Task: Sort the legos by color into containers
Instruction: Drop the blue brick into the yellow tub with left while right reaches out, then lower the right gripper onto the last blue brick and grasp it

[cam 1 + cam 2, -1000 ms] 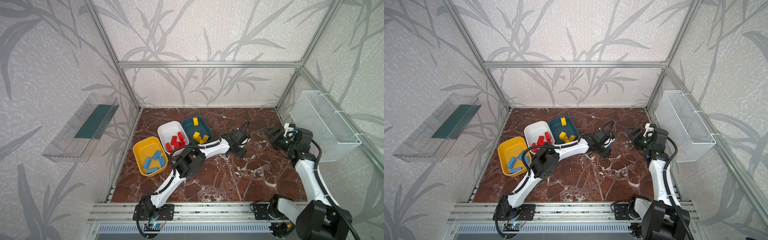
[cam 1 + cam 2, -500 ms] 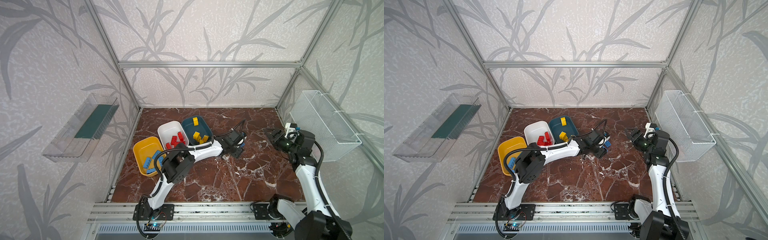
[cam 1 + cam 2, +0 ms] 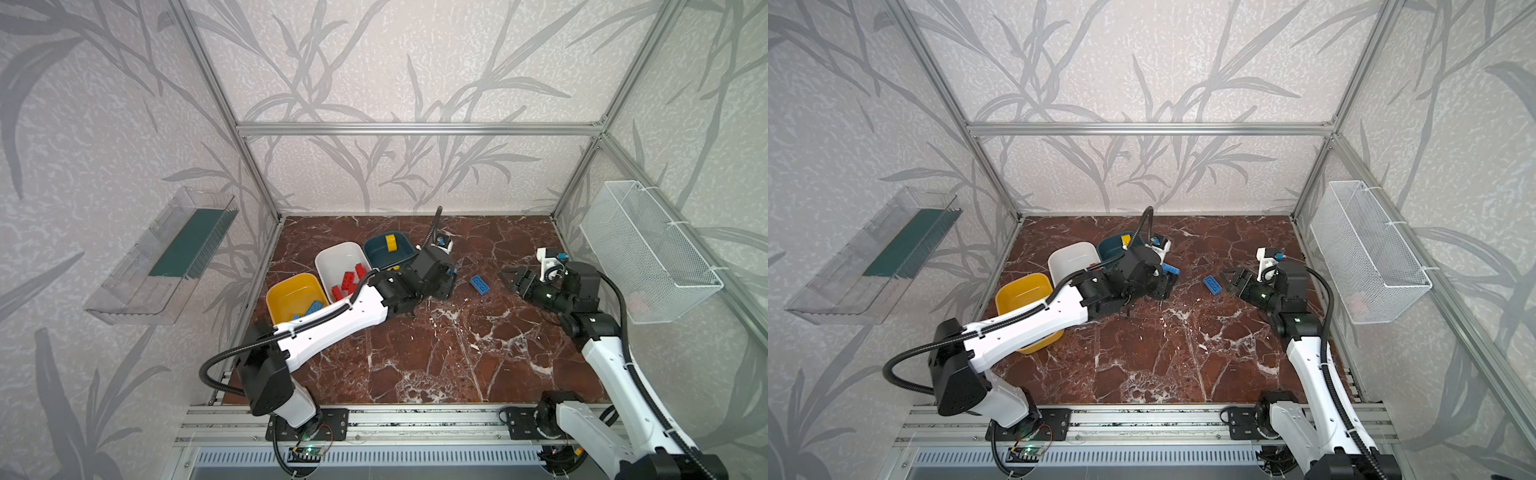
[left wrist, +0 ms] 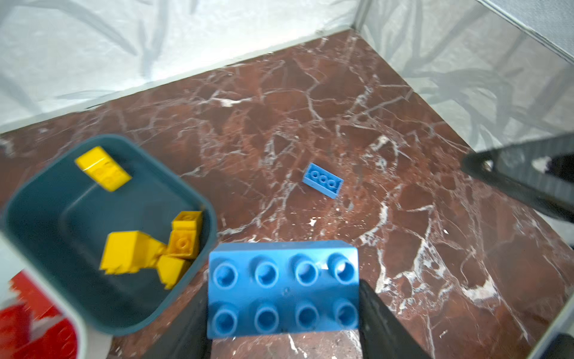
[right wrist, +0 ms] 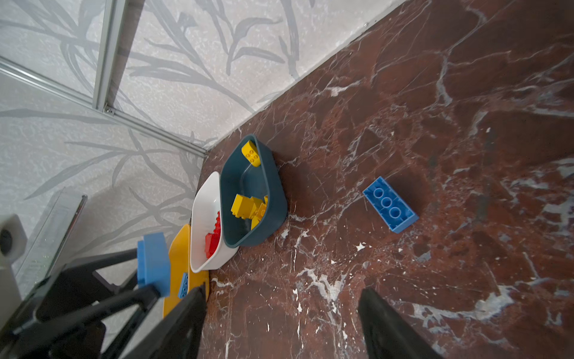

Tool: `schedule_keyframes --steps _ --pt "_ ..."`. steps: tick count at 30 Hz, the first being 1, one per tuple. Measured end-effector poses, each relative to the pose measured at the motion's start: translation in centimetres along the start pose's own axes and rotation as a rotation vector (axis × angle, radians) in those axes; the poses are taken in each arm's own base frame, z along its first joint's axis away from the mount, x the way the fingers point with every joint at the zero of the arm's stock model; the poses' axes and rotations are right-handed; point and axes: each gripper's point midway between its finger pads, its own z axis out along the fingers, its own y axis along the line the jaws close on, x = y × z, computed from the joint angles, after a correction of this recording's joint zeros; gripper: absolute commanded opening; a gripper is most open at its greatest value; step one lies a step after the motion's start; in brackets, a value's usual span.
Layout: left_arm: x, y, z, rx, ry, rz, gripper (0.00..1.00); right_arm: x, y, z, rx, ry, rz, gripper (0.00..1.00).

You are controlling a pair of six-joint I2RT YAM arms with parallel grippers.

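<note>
I will carry the brick over the yellow tub [image 3: 291, 291] with my left gripper next and release it there, because the blue legos lie beyond the white tub from my gripper.
My left gripper [image 4: 282, 314] is shut on a blue eight-stud brick [image 4: 282, 289] and holds it above the floor beside the teal tub [image 4: 77, 223]. In both top views that gripper [image 3: 446, 282] [image 3: 1167, 278] sits right of the tubs. A second blue brick [image 3: 479, 285] [image 3: 1212, 286] [image 5: 390, 205] lies loose on the marble. My right gripper [image 3: 509, 276] [image 5: 281, 295] hovers open just right of it. The yellow tub [image 3: 291, 291] holds blue legos [image 3: 313, 307]. Red legos [image 3: 347, 282] fill the white tub [image 3: 336, 257]. The teal tub [image 3: 376, 251] holds yellow ones [image 3: 390, 243].
A white wire-mesh basket [image 3: 648, 249] hangs on the right wall and a clear plastic tray [image 3: 166, 253] on the left wall. Aluminium frame posts stand at the back corners. The three tubs crowd the back left of the marble floor [image 3: 436, 353].
My left gripper has drawn back leftward with the blue brick toward the tubs, uncovering the loose blue brick. My right gripper has moved left toward that loose brick.
</note>
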Motion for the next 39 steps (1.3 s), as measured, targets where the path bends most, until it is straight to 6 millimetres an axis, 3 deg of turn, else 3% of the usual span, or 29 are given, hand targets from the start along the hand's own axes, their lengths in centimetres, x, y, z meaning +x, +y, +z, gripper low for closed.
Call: schedule_keyframes --steps 4,9,14,18,22,25,34,39 --pt "0.9 8.1 -2.9 -0.172 -0.008 -0.15 0.55 1.9 1.3 1.6 -0.012 0.06 -0.036 0.77" --pt "4.0 17.7 -7.9 -0.401 -0.044 -0.337 0.56 4.7 2.8 4.2 -0.032 0.149 -0.083 0.76" --pt "7.3 24.4 -12.0 -0.568 -0.08 -0.525 0.57 6.3 3.8 6.5 -0.049 0.208 -0.106 0.76" --pt "11.5 28.6 -12.4 -0.677 -0.021 -0.675 0.57 6.8 4.1 7.5 -0.06 0.224 -0.114 0.76" --pt "16.6 30.8 -10.9 -0.718 0.115 -0.816 0.6 6.8 4.4 7.7 -0.071 0.218 -0.119 0.76" --pt "18.7 31.1 -10.0 -0.716 0.18 -0.886 0.66 6.7 4.4 7.7 -0.073 0.215 -0.12 0.76" --pt "19.6 31.1 -8.7 -0.664 0.235 -0.962 0.81 6.1 3.7 7.8 -0.049 0.199 -0.126 0.83" --pt "17.0 30.3 -9.0 -0.584 0.19 -0.951 0.85 4.8 0.3 8.0 0.037 0.185 -0.09 0.87"
